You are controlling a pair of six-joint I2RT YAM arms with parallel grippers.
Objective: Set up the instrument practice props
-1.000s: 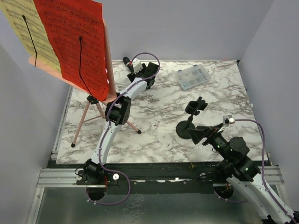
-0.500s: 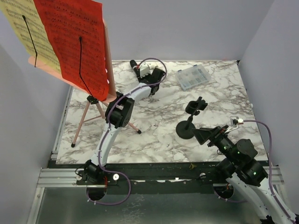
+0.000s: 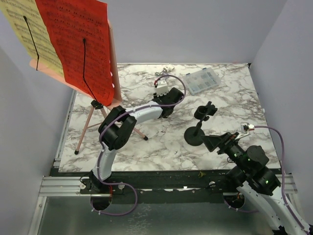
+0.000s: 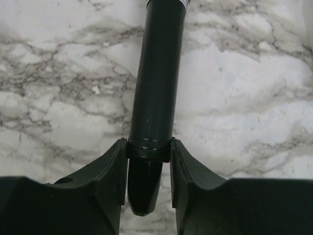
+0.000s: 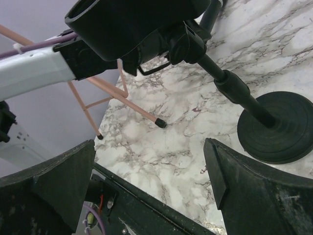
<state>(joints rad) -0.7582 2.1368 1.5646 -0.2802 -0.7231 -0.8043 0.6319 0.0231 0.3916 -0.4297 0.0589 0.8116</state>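
The open marble patch beside the stand's round base is bare. My left gripper will next move back and down onto it and let go of the microphone's tail end.
In the left wrist view my left gripper (image 4: pixel 149 156) is shut on the lower end of the black microphone (image 4: pixel 156 78), which points away over the marble. In the top view that gripper (image 3: pixel 168 108) hangs mid-table and hides the microphone. The short microphone stand (image 3: pixel 194 135), with its round base and empty clip, is just to its right. My right gripper (image 3: pixel 209 142) stands open beside the base (image 5: pixel 279 127), holding nothing. The pink music stand (image 3: pixel 90 122) at the back left carries a red page (image 3: pixel 73 44) and a yellow page (image 3: pixel 19 29).
A clear plastic compartment box (image 3: pixel 202 81) lies at the back right. Small white and metal bits (image 3: pixel 168 68) sit near the back edge. The tripod's leg tip (image 5: pixel 159 122) reaches toward mid-table, close to my left arm (image 3: pixel 117 132). Grey walls close in three sides.
My left gripper closed on the microphone at the back edge and has carried it toward mid-table, nearer the microphone stand. My right arm drew back slightly, then stayed still and open.
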